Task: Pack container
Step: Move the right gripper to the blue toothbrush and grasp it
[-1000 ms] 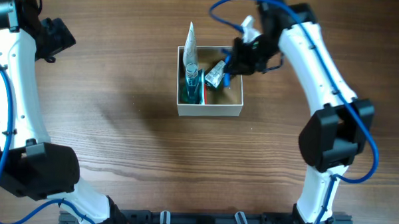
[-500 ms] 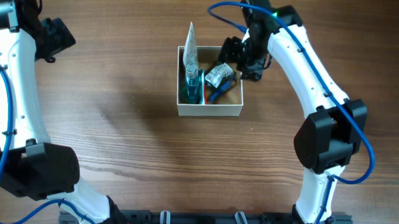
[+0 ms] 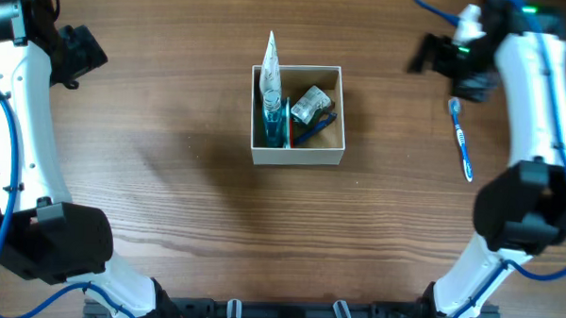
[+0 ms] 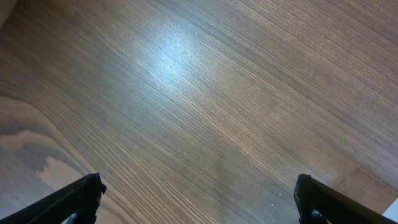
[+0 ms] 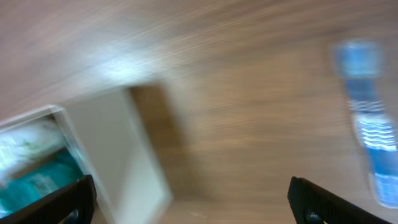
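The toothbrush is still outside the container (image 3: 297,157), so my right gripper should move back, to the right in the overhead view, and down onto the brush's handle (image 3: 464,150).
The container (image 3: 297,157), a square white-walled box with a tan inside, stands in the middle of the table. It holds a white and teal tube (image 3: 270,75) that sticks out over the far rim, a crumpled silvery packet (image 3: 310,105) and a blue item (image 3: 318,128). My right gripper (image 3: 422,58) hangs open and empty to the right of the container, clear of it. The blurred right wrist view shows the container (image 5: 118,149) at left, my right gripper (image 5: 193,208) open over bare wood, and a blue toothbrush (image 5: 370,137) at right. My left gripper (image 3: 79,54) (image 4: 199,208) is open over bare wood at far left.
The blue toothbrush (image 3: 461,139) lies on the wooden table (image 3: 169,174) to the right of the container, under my right arm. A black rail (image 3: 287,315) runs along the front edge between the two arm bases.
My right gripper opened over the container and left the blue item inside. It then swung away to the right and back, uncovering the toothbrush. The left arm has not moved.
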